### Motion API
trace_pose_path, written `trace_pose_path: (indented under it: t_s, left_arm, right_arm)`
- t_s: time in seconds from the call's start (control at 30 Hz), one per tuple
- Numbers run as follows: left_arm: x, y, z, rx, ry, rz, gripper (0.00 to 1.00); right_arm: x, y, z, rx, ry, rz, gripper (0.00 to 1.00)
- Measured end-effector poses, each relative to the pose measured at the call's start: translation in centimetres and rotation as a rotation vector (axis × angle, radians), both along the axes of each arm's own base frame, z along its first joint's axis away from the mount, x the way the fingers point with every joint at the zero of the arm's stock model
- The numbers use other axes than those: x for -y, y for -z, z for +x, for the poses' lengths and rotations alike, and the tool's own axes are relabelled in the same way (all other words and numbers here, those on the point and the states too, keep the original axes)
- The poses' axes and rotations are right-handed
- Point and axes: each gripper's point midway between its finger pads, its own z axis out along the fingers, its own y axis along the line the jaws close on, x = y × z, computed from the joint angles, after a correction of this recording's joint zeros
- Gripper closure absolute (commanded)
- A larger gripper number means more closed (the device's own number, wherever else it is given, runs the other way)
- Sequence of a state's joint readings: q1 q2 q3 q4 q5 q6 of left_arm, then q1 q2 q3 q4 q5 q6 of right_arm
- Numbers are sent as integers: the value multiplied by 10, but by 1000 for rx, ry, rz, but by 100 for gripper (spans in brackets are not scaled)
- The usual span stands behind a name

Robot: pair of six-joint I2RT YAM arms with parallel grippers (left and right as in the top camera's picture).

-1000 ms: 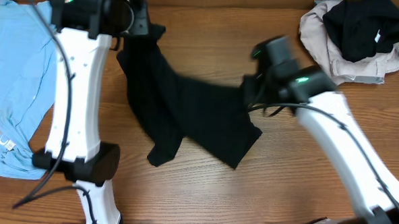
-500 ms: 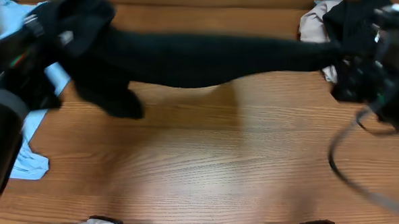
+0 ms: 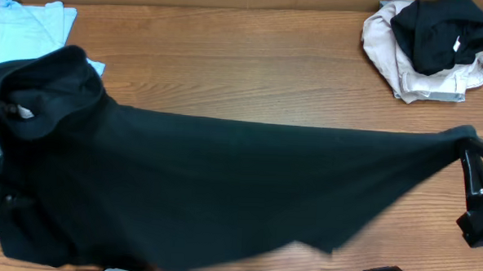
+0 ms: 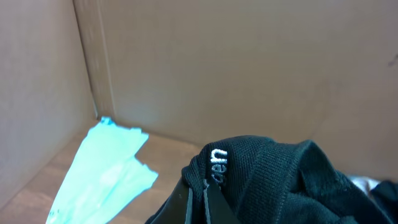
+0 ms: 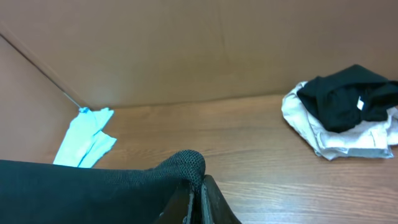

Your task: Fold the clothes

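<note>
Next, the left gripper carries the collar end outward and down to the bare tabletop point(image 3: 156, 65) point(image 4: 173, 158) beside the light blue shirt and lets go of it there.
The black garment point(image 3: 223, 184) hangs stretched across the near side of the table, held up at both ends. My left gripper point(image 4: 198, 196) is shut on its left end, where a collar with a white label point(image 4: 217, 167) bunches up; in the overhead view that end point(image 3: 47, 90) sits at far left. My right gripper point(image 5: 198, 186) is shut on the garment's right corner point(image 5: 186, 165), which shows at the far right in the overhead view point(image 3: 466, 137). The right gripper body point(image 3: 480, 191) is at the right edge.
A light blue shirt point(image 3: 26, 28) lies at the back left, also in the left wrist view point(image 4: 106, 168). A pile of beige and black clothes point(image 3: 429, 42) lies at the back right. Cardboard walls stand behind the table point(image 3: 268, 88).
Both arms have pulled toward the near edge, apart from each other. The black garment went from bunched mid-table to stretched wide and lifted across the front.
</note>
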State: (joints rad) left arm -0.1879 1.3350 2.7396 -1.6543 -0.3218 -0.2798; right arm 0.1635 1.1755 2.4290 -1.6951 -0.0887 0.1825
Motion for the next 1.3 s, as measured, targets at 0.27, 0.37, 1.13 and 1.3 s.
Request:
trace_pose_path:
  t_s: [0.27, 0.37, 1.13, 1.3]
  left_arm:
    - [9, 54, 80, -260, -34, 59, 96]
    - [16, 91, 126, -404, -45, 93, 96]
    - [20, 381, 332, -1003, -159, 223, 96]
    - [14, 383, 317, -1058, -187, 210, 96]
  right_arm:
    - [-7, 44, 66, -185, 6, -65, 96]
    - [-13, 77, 108, -294, 2, -96, 96]
    - [30, 355, 307, -812, 108, -131, 96]
    - [35, 361, 292, -879, 94, -83, 96]
